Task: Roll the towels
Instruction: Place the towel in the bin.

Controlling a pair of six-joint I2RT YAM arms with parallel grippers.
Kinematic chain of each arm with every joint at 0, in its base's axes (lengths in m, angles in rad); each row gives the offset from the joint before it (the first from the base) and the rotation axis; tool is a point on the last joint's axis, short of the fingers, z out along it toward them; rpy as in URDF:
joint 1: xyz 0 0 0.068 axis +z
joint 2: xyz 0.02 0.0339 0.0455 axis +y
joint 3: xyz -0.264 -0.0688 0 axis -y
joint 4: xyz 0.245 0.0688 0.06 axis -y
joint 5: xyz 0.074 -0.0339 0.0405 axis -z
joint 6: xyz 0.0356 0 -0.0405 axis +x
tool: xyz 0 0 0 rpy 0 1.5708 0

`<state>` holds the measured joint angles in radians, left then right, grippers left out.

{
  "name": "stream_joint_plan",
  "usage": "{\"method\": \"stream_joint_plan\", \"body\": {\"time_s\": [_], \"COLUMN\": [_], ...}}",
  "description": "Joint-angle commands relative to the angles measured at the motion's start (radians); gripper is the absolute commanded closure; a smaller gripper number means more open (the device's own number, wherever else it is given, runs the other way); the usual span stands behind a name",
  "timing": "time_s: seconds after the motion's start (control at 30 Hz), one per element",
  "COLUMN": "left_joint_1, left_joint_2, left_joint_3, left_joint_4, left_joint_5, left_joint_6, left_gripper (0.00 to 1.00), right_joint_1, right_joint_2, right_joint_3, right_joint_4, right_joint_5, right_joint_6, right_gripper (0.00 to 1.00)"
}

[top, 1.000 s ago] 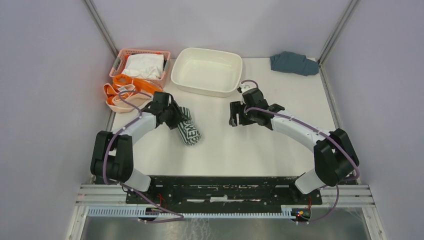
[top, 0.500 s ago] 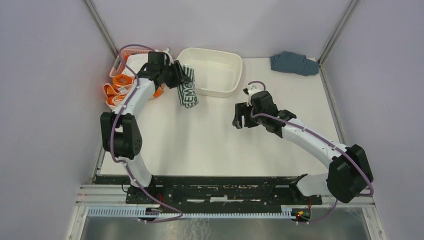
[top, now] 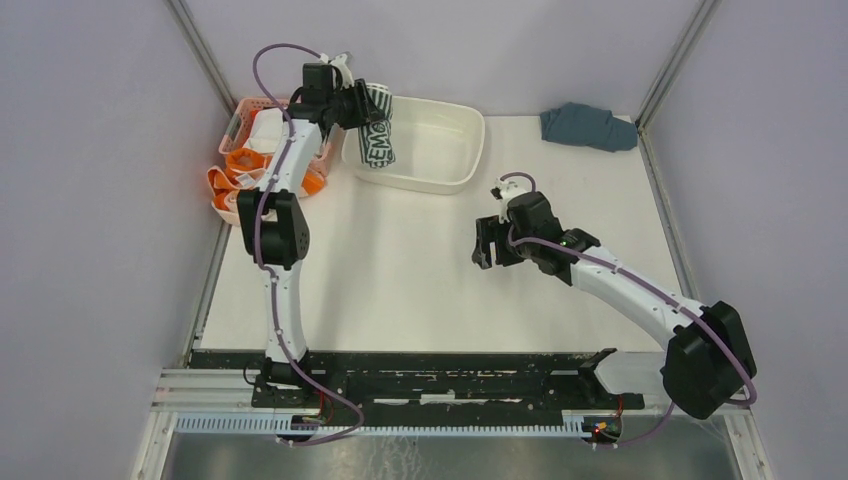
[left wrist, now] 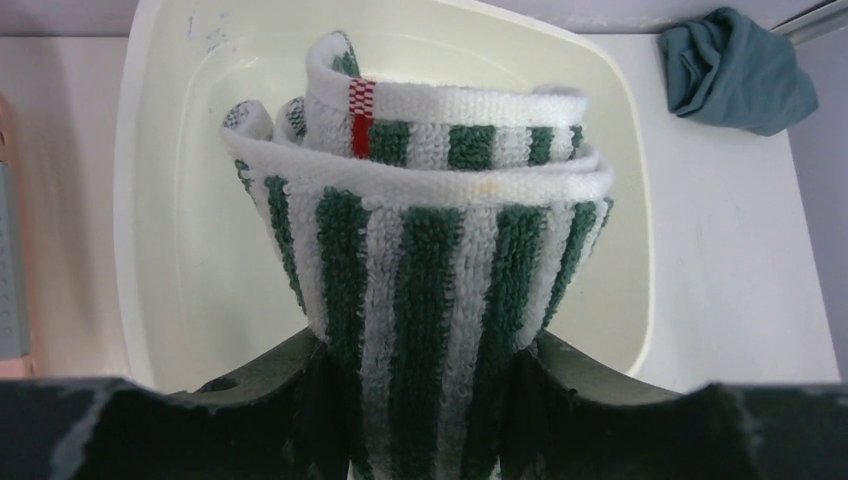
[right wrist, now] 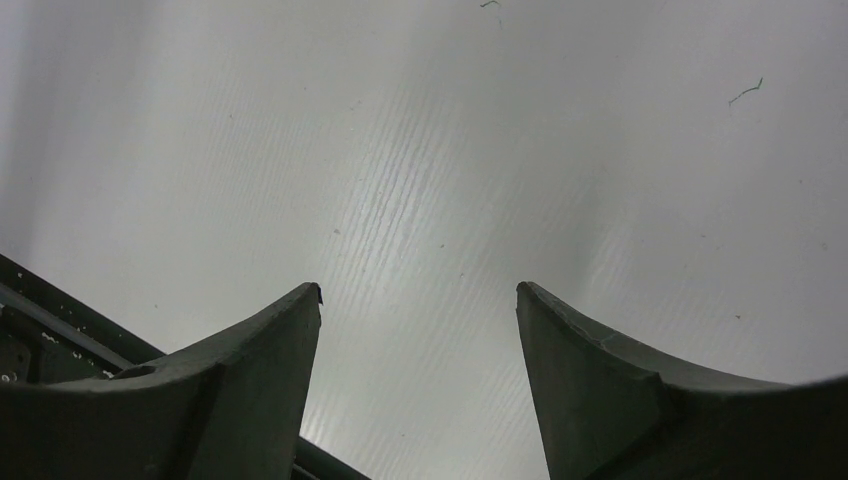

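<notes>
The tub is empty, so the left gripper next needs to go down and slightly back into the tub's end by the basket to let go of the towel.
My left gripper is shut on the rolled dark green-and-white striped towel and holds it in the air over the left end of the white tub. In the left wrist view the roll fills the space between my fingers, with the tub's inside below it. The orange towel lies crumpled at the table's left edge, beside the basket. My right gripper is open and empty above the bare table, right of centre.
A pink basket holding a white cloth stands at the back left. A blue-grey cloth lies at the back right corner and also shows in the left wrist view. Grey walls close in the table.
My left gripper has lifted the striped roll from the table and carried it back and up to over the tub. My right gripper has drifted slightly toward the near side, still open.
</notes>
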<state>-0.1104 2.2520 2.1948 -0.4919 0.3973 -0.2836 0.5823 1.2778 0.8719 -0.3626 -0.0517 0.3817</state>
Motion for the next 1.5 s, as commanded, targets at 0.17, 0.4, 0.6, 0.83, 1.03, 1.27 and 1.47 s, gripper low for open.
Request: {"method": "stream_joint_plan", "body": {"time_s": [0.17,0.4,0.6,0.83,1.03,1.27,1.47], "left_joint_1": [0.050,0.049,0.051,0.051,0.052,0.051,0.050], "left_joint_2": [0.152,0.090,0.080,0.064,0.132,0.221,0.294], "left_joint_3": [0.075,-0.037,-0.017,-0.005,0.053,0.071,0.077], "left_joint_4": [0.087,-0.067,-0.273,-0.305,-0.281,-0.262,-0.261], "left_joint_5": [0.088,0.046,-0.029,-0.185,-0.257,-0.269,-0.268], "left_joint_6": [0.049,0.157,0.244,0.235,0.250,0.268,0.241], "left_gripper": [0.90,0.91,0.94,0.93,0.93,0.91,0.82], "right_joint_1": [-0.004,-0.005,-0.005,-0.004,-0.005,-0.005,-0.005], "right_joint_2": [-0.027,0.003,0.011,0.028,0.036,0.060,0.083], "right_joint_3": [0.010,0.030,0.031,0.044,0.045,0.050,0.053], "right_joint_4": [-0.009,0.000,-0.007,-0.005,-0.012,-0.010,-0.006], "right_joint_5": [0.011,-0.014,-0.029,-0.047,-0.050,-0.053,-0.058], "right_joint_6": [-0.030,-0.024,-0.020,-0.019,-0.021,-0.021,-0.019], "right_gripper": [0.20,0.21,0.21,0.21,0.21,0.21,0.21]}}
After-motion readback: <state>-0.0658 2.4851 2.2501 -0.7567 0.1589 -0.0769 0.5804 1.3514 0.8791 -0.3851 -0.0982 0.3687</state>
